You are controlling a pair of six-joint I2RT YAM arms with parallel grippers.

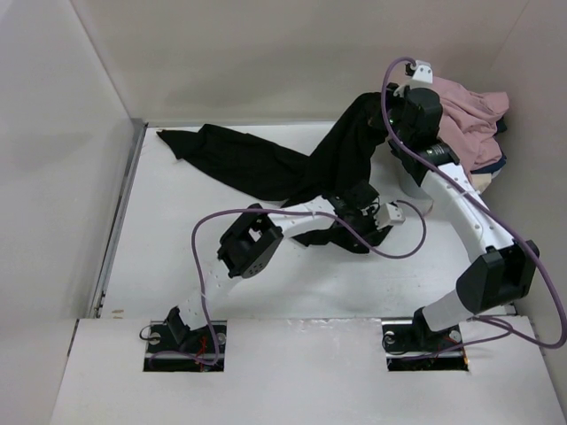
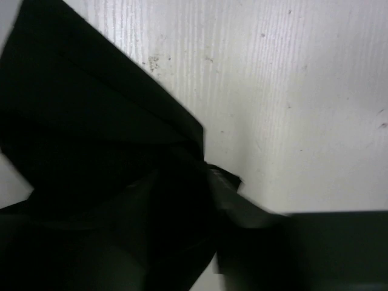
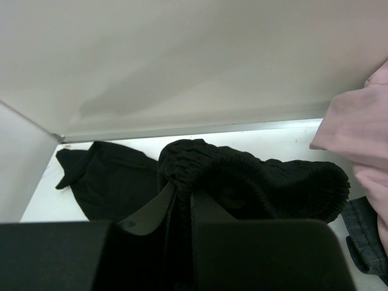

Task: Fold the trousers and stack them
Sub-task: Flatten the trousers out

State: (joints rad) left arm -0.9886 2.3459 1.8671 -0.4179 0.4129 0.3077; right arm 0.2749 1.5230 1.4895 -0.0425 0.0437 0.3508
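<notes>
The black trousers' waistband hangs lifted above the table. My right gripper should move back and down toward the table (image 1: 379, 164) beside the dusty-pink garment and release the waistband there.
The black trousers (image 1: 266, 164) lie strung across the far part of the table, one leg end at the far left. My right gripper (image 1: 396, 119) holds their ribbed elastic waistband (image 3: 242, 170) lifted above the table at the far right; in the right wrist view the gripper (image 3: 185, 194) is shut on that band. My left gripper (image 1: 359, 226) sits low at the table's middle in a bunch of the black cloth. In the left wrist view the trousers (image 2: 103, 170) fill the left half and gather to a pinch at the gripper (image 2: 212, 182), which looks shut on them.
A dusty-pink garment (image 1: 469, 124) is heaped at the far right, over navy and cream cloth (image 1: 494, 168); both show in the right wrist view, the pink (image 3: 364, 121) and the navy (image 3: 364, 242). White walls (image 1: 62, 177) enclose the table on the left, back and right.
</notes>
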